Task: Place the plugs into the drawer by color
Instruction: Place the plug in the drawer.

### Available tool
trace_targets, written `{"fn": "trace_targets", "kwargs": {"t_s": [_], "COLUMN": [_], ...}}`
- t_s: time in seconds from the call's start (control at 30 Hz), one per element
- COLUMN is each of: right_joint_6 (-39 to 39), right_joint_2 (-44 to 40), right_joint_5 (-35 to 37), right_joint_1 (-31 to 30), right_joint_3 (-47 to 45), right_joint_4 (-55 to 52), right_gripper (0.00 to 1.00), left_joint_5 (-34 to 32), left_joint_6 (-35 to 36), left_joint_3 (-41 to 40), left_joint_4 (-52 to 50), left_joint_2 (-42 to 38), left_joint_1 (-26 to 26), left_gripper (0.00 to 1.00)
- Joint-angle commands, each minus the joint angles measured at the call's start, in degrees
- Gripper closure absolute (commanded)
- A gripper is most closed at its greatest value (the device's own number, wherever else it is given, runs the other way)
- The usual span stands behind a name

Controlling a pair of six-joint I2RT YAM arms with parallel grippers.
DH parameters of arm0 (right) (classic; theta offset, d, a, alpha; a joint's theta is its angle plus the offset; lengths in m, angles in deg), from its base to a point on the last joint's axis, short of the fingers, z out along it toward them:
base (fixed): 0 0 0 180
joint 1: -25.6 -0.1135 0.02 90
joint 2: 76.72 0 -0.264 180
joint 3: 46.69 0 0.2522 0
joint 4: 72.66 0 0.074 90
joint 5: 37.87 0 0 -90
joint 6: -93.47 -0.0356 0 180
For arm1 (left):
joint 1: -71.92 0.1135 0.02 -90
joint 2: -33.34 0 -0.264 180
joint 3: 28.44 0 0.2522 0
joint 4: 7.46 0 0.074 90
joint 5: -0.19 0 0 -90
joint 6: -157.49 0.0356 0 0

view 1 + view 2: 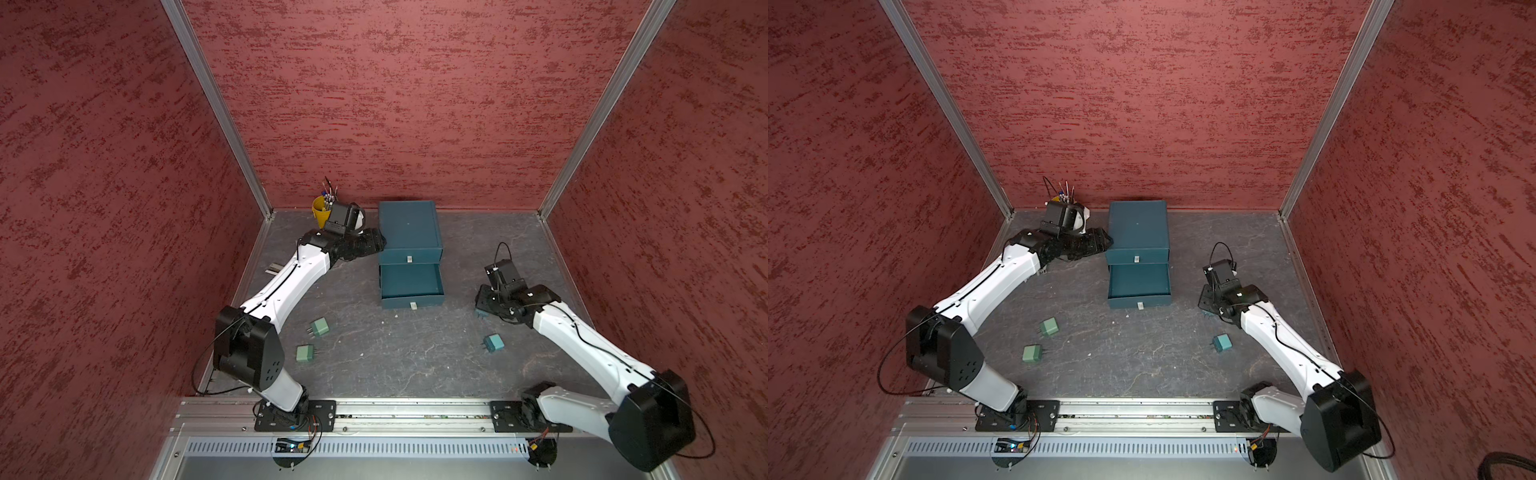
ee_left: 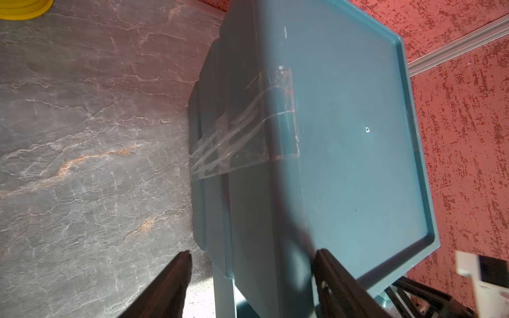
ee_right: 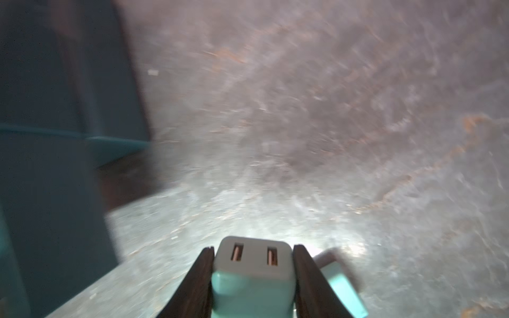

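Observation:
My right gripper lifts across the drawer's side and releases the teal plug over the lower drawer's bottom next, because that drawer lies open and empty.
The teal drawer box (image 1: 409, 224) stands at the back, its lower drawer (image 1: 411, 300) pulled out and showing nothing inside. Two green plugs (image 1: 320, 327) (image 1: 305, 353) lie on the table left of centre. A teal plug (image 1: 494, 343) lies on the right. My right gripper (image 3: 254, 247) is shut on another teal plug (image 3: 253, 275), socket face forward, low over the table right of the drawer (image 1: 1139, 300). My left gripper (image 2: 253, 252) is open at the box's left side, its fingers either side of the box's upper edge (image 2: 248, 192).
A yellow cup of pens (image 1: 321, 212) stands in the back left corner behind the left wrist. A small metal piece (image 1: 273, 268) lies by the left wall. Red walls close in the table on three sides. The arm bases sit on a rail along the front.

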Motion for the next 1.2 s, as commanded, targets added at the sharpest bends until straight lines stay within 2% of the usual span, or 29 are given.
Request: {"fn": "trace_targets", "kwargs": {"t_s": [0.0, 0.1, 0.2, 0.37, 0.6, 0.73, 0.8, 0.97, 1.03, 1.17], "right_joint_6": [1.13, 0.87, 1.08, 1.88, 0.58, 0.13, -0.03, 0.28, 0.62, 1.57], "right_joint_2": [-1.53, -0.73, 2.43, 12.41, 20.58, 22.43, 23.41, 23.36, 23.08, 19.55], "right_joint_5": [5.09, 6.61, 6.64, 4.85, 5.2, 6.2, 6.53, 7.87, 8.65, 11.13], "right_joint_1": [-7.31, -14.31, -18.22, -19.67, -19.79, -19.77, -19.79, -19.75, -19.73, -19.79], "right_joint_3": [5.93, 11.26, 15.45, 21.81, 24.65, 24.91, 25.35, 25.83, 26.61, 25.76], "right_joint_4": [-2.83, -1.44, 0.79, 3.27, 6.67, 7.61, 7.29, 6.68, 5.46, 3.04], "right_gripper": [0.96, 0.96, 0.94, 0.94, 0.9, 0.79, 0.63, 0.45, 0.4, 0.39], "left_joint_5": [0.71, 0.49, 0.59, -0.09, -0.21, -0.24, -0.34, -0.38, -0.25, -0.12], "left_joint_6": [0.54, 0.75, 0.98, 1.88, 2.07, 2.08, 2.15, 2.12, 2.03, 2.07], "left_joint_3": [-1.39, -2.15, -2.17, -2.48, -4.22, -4.64, -4.72, -4.99, -4.99, -4.81], "left_joint_4": [0.02, 0.44, 0.58, 0.51, 1.21, 1.35, 1.38, 1.46, 1.39, 1.22], "left_joint_2": [0.43, 0.0, 0.01, 0.0, -0.71, -0.92, -0.94, -1.0, -0.95, -0.78], "left_joint_1": [0.43, 0.49, 0.52, 0.56, 0.82, 0.82, 0.91, 0.99, 1.02, 1.0], "left_gripper": [0.27, 0.27, 0.27, 0.28, 0.28, 0.29, 0.29, 0.29, 0.3, 0.3]}}
